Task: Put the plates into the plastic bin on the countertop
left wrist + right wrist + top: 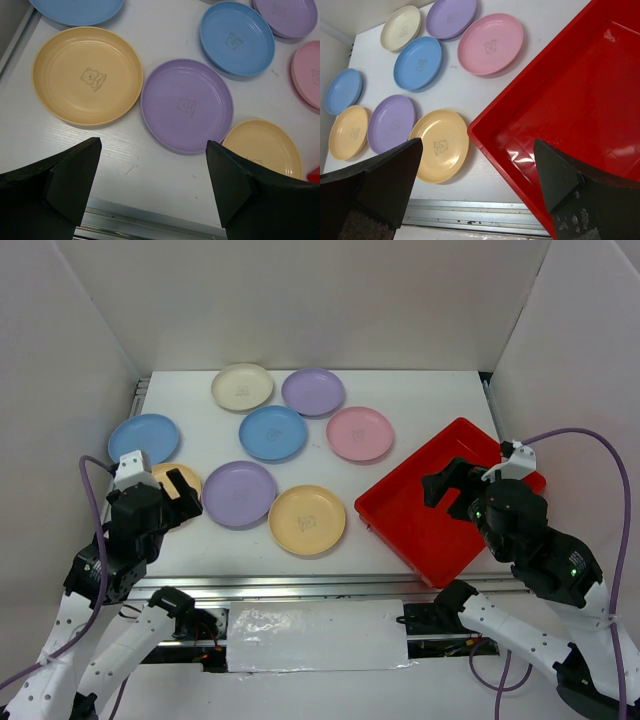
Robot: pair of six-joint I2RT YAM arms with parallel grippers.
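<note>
I will lower my right gripper outward onto the blue plate's edge (pixel 303 437) (pixel 439 65) by the pink plate, because that edge is below my gripper and to its left in the top view.
Several pastel plates lie flat on the white countertop (pixel 420 400): cream (pixel 242 386), purple (pixel 313 391), blue (pixel 273 433), pink (pixel 359 433), a second blue (pixel 143 438), a second purple (pixel 239 493) and yellow-orange (pixel 307 519). Another yellow-orange plate (pixel 87 75) sits partly under my left gripper (pixel 160 480), which is open and empty above the table's left front. The red plastic bin (pixel 440 530) sits at the right, turned at an angle and empty. My right gripper (pixel 472 475) is open and empty above the bin's near-left part (pixel 580 100).
White walls (pixel 60 360) close in the left, back and right. A metal rail (pixel 300 585) runs along the front edge. Purple cables (pixel 590 440) loop beside both arms. A bare strip of countertop lies between the yellow-orange plate and the bin's corner (pixel 475 132).
</note>
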